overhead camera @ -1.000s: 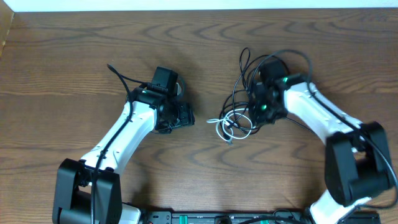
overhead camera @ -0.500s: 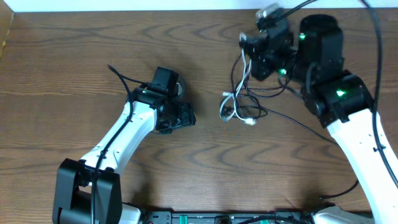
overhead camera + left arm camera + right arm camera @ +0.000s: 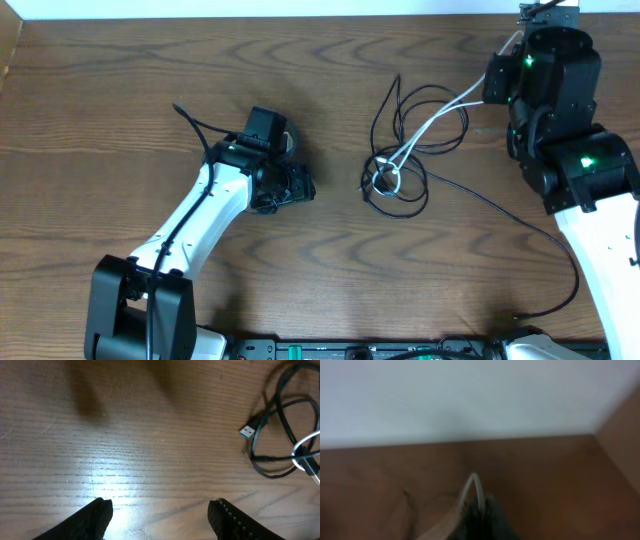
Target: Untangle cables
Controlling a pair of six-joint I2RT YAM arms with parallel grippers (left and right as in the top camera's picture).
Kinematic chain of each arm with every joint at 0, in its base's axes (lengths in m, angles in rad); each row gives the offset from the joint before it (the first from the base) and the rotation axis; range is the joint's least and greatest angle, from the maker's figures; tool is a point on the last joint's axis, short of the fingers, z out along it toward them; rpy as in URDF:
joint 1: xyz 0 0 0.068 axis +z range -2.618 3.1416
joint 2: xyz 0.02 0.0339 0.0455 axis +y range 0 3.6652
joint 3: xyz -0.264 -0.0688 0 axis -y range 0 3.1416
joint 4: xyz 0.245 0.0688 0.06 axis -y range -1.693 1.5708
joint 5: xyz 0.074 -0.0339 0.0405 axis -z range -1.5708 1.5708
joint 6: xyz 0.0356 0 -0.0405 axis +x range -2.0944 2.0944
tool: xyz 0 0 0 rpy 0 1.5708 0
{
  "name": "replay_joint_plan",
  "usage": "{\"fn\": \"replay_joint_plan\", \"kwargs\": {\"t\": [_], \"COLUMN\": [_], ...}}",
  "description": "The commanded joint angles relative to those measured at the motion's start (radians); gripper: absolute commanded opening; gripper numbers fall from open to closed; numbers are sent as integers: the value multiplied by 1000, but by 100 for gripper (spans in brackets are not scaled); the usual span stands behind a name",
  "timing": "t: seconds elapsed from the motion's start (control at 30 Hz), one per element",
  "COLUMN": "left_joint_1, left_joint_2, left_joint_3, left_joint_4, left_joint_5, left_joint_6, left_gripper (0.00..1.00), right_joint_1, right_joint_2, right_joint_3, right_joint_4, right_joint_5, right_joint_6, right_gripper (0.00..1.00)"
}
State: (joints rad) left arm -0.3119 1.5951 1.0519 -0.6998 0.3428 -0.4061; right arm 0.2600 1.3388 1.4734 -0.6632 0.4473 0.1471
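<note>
My right gripper swings down to the bare tabletop below it and to its right in the overhead view next, and releases the white cable (image 3: 440, 115) clear of the tangle.
A tangle of thin black cables (image 3: 400, 150) lies on the wooden table right of centre. A white cable (image 3: 440, 115) runs taut from the knot up to my right gripper (image 3: 512, 45), which is raised at the far right and shut on it. In the right wrist view the white cable (image 3: 472, 487) loops out of the closed fingers (image 3: 482, 510). My left gripper (image 3: 300, 185) is open and empty, low over the table left of the tangle. The left wrist view shows its two fingertips (image 3: 160, 515) apart, with black cables (image 3: 280, 425) and a blue USB plug (image 3: 247, 431) ahead.
The table's far edge meets a white wall (image 3: 300, 8). A long black cable (image 3: 520, 225) trails from the tangle toward the front right. The right arm's body (image 3: 580, 170) stands over the right side.
My right gripper has lifted up and to the right, drawing the white cable out of the tangle until it is stretched. The black loops shifted. The left arm has not moved.
</note>
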Motion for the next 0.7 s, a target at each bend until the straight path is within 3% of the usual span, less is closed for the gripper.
{"fn": "replay_joint_plan", "kwargs": {"t": [0.0, 0.1, 0.2, 0.4, 0.5, 0.67], "left_joint_1": [-5, -42, -129, -224, -269, -290], "left_joint_2": [-7, -7, -7, 24, 128, 231], "left_joint_3": [-14, -14, -14, -14, -14, -14], "left_joint_4": [9, 78, 211, 429, 574, 683], "left_joint_5": [50, 131, 189, 127, 117, 117], "left_joint_6": [13, 13, 13, -57, -105, -118], "left_gripper": [64, 62, 81, 81, 81, 81], "right_joint_1": [-24, -25, -25, -24, -24, -24], "right_joint_2": [41, 58, 58, 58, 58, 58], "right_joint_3": [0, 0, 0, 0, 0, 0], "right_joint_4": [-163, -234, -223, -227, -227, -228], "right_joint_5": [149, 109, -21, -69, -100, -111], "right_joint_6": [87, 137, 137, 137, 137, 137], "right_gripper": [1, 1, 1, 1, 1, 1]}}
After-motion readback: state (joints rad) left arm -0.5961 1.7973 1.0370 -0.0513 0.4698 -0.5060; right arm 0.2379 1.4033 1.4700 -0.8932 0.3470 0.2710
